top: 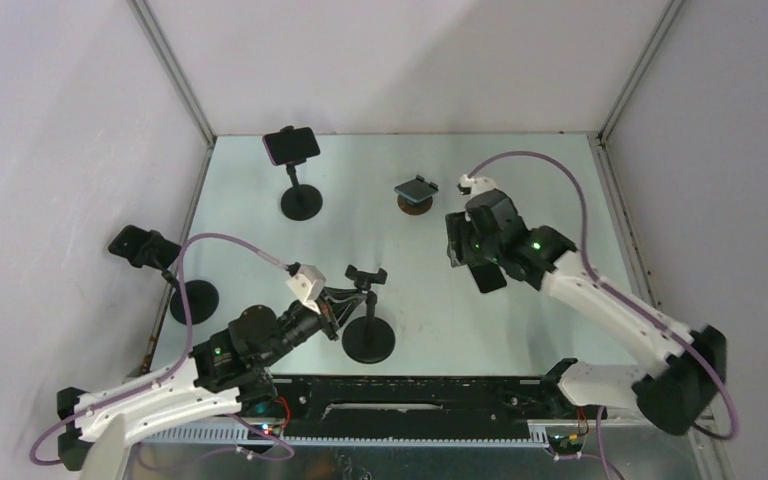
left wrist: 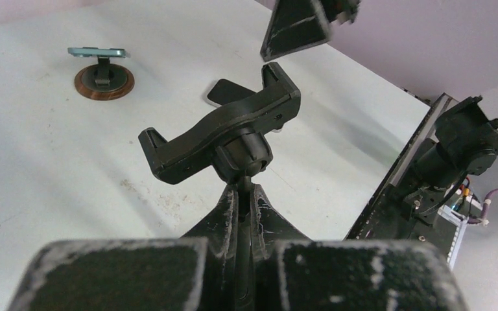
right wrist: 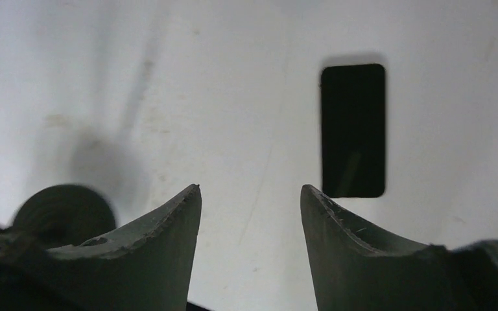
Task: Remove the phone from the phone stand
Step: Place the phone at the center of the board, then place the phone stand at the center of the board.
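Note:
The left gripper carries the empty stand outward, right in the top view, to the tabletop beyond the phone next, to release it there.
A black phone lies flat on the white table, also seen in the top view and behind the clamp in the left wrist view. The black phone stand stands at front centre, and its clamp is empty. My left gripper is shut on the stand's thin stem just below the clamp; it also shows in the top view. My right gripper is open and empty, hovering above the table with the phone ahead and to the right of its right finger; in the top view it is right of the stand.
Another stand holding a pink-rimmed phone is at the back left. A small round wooden stand with a phone is at back centre, also in the left wrist view. A third black stand is at the left edge.

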Available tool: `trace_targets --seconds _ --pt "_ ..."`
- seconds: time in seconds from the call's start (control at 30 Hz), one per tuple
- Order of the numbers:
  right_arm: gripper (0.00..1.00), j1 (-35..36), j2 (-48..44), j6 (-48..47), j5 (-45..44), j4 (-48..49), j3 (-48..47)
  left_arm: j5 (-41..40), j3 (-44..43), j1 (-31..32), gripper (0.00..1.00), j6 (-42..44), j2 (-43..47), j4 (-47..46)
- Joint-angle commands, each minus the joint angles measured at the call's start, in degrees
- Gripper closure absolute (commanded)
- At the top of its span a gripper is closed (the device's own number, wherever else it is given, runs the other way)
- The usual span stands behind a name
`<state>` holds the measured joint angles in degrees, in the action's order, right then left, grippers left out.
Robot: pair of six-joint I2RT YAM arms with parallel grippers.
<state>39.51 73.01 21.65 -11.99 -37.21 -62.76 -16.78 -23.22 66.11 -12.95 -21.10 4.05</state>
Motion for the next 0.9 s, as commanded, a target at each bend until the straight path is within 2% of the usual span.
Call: trace_targets --seconds 0.0,0.13,0.3,0.4,0.53,0.77,0.87 --pt "0.39 0.26 -8.33 -0.58 7.29 2.24 2.4 5.46 -2.16 -2.12 1.0 2.08 -5.2 -13.91" --pt "0.35 0.16 -18.27 -0.01 11.16 1.99 2.6 11.26 -6.07 -6.75 1.0 2.68 -12.85 -17.08" --pt "0.35 0.28 -28.26 2.57 8.63 -0.12 2.58 19.92 -12.58 -12.82 1.0 3.72 -23.3 -21.3" --pt "0.36 0.37 -35.06 3.83 6.29 -2.0 2.57 25.59 -20.19 -15.52 1.0 5.19 -32.79 -22.97" --pt "0.37 0.56 -41.0 5.59 3.9 -4.48 2.76 28.32 -30.47 -16.67 1.0 7.16 -44.62 -24.46" --pt "0.39 0.85 -46.54 9.26 3.96 -10.88 4.67 32.9 -49.86 -18.86 1.0 9.23 -65.59 -26.24" --pt "0.4 0.88 -48.5 10.96 4.53 -12.22 5.72 33.88 -55.36 -20.57 1.0 8.24 -71.99 -28.31"
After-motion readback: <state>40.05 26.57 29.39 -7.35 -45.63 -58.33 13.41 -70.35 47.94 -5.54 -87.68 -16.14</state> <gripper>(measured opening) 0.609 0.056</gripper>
